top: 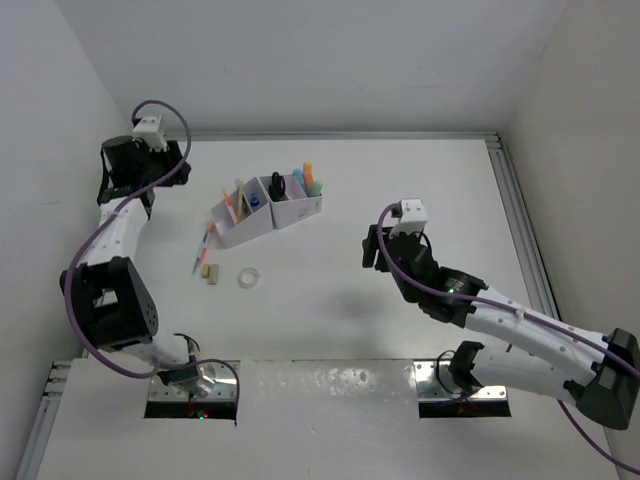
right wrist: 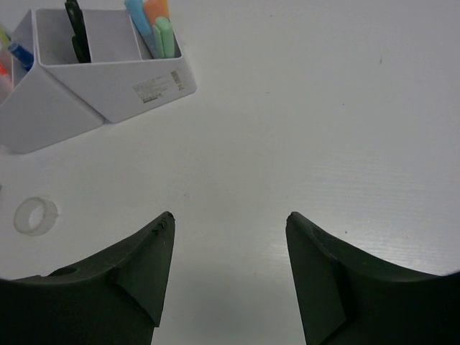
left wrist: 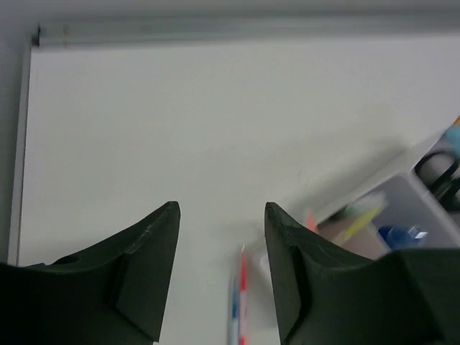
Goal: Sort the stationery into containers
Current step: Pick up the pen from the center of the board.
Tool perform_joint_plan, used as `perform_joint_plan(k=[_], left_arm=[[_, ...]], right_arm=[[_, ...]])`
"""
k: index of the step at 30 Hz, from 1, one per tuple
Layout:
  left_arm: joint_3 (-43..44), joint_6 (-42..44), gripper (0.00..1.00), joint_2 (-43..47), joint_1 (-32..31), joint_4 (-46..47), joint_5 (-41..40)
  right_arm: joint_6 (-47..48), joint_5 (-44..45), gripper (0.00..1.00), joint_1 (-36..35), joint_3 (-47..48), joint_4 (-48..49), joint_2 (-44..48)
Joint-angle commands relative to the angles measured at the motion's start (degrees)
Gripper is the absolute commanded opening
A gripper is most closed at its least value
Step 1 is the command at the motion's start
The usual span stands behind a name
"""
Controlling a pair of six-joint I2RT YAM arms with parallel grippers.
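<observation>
My left gripper lowers and closes on the far part of the blue pen (top: 203, 243) next, since that pen still lies on the tabletop outside the organiser (top: 268, 212).
The containers, a pale organiser (top: 268, 212) (right wrist: 108, 86) (left wrist: 410, 201), stand at the table's middle left. They hold black-handled scissors (top: 276, 184) (right wrist: 75, 27), a blue-capped bottle (left wrist: 399, 234), pens and pastel highlighters (top: 309, 180) (right wrist: 155, 26). Two pens (top: 203, 248) (left wrist: 239, 302) lie on the table to the organiser's left, with small tan pieces (top: 210, 272) and a clear tape ring (top: 248, 277) (right wrist: 36, 215) nearby. My left gripper (top: 172, 168) (left wrist: 221, 215) is open and empty, high above the pens. My right gripper (top: 372, 247) (right wrist: 230, 219) is open and empty, right of the organiser.
A metal rail (top: 520, 215) runs along the table's right edge and another (left wrist: 237, 30) along the far edge. White walls close in at the back and both sides. Bare tabletop (right wrist: 323, 129) lies under the right gripper.
</observation>
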State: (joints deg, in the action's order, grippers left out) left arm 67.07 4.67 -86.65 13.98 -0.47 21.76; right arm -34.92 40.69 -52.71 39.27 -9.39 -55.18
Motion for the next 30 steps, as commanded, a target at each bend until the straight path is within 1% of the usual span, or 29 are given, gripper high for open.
perform_joint_plan(k=[1,2,4,5,6,7,11,14,15,17,21,24,30], left_arm=[[-1.76,13.51,0.49,-1.06,2.36,-22.27,0.56],[-2.98,17.01,0.52,-1.5,3.07,-25.34,0.83],[-5.18,18.97,0.54,-2.12,3.69,-25.64,0.04],[-7.54,19.59,0.53,-2.2,4.12,-24.85,-0.4],[-8.52,20.46,0.51,-2.64,4.04,-24.58,-0.75],[-9.23,21.25,0.47,-2.82,4.13,-24.32,-0.67],[-13.8,21.09,0.4,-3.52,4.13,-19.23,-2.59],[-14.68,21.0,0.38,-5.1,3.95,-19.22,-3.3],[-14.86,21.0,0.37,-5.89,3.87,-19.13,-4.69],[-15.47,21.26,0.31,-6.86,3.78,-18.34,-6.46],[-15.3,21.52,0.29,-9.41,3.86,-17.99,-6.82],[-14.77,21.61,0.28,-10.38,3.78,-18.69,-5.85],[-15.74,19.86,0.28,-9.06,3.34,-16.32,-5.06]], right_arm=[[1.78,-2.71,0.63,-0.38,1.34,1.9,-1.07],[3.35,-3.5,0.64,-0.46,0.9,3.22,-0.99],[6.16,-5.18,0.66,-0.29,-1.11,8.4,-0.63],[6.26,-5.18,0.67,-0.29,-1.56,9.03,-0.46],[6.0,-5.27,0.68,0.23,-2.08,11.73,-0.37],[5.83,-7.09,0.68,0.76,-2.18,12.11,-0.46],[6.26,-11.59,0.68,2.87,-2.09,11.24,-1.86],[5.83,-12.21,0.68,3.84,-1.56,9.56,-2.48],[5.65,-12.3,0.68,4.19,-1.91,9.56,-2.39],[4.86,-13.0,0.67,4.54,-3.4,10.26,-1.6],[2.93,-12.83,0.67,5.33,-6.39,12.29,-0.02],[1.26,-12.65,0.67,5.77,-7.27,11.41,0.77],[-0.32,-12.3,0.66,5.86,-7.62,9.56,1.74]])
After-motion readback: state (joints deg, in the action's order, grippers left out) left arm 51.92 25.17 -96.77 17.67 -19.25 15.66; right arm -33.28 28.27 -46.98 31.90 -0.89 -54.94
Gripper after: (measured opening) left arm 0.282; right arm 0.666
